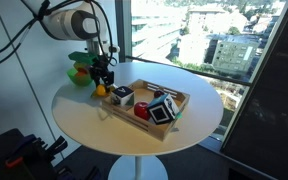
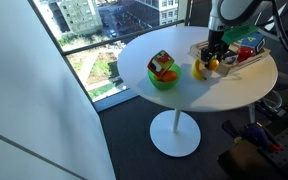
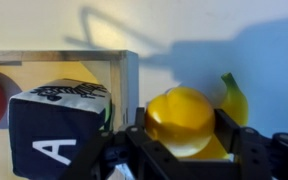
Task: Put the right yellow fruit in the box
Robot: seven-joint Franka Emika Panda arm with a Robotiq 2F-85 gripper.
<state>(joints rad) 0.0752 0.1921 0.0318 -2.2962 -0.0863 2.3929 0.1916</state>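
The held fruit is still outside, so next my gripper should rise over the box's low side and cross to the open space beside the lettered cube to release.
The right yellow fruit, small, round and yellow-orange, sits between my gripper's two black fingers, which touch it on both sides. In both exterior views the gripper is low over the table, just outside the box's near end. The box is a light-wood tray with low walls, seen in both exterior views. A paler, longer yellow fruit lies right behind the held fruit and also shows in an exterior view.
The box holds a lettered black-and-white cube, a red fruit and more cubes. A green bowl with fruit stands on the round white table, beside the window.
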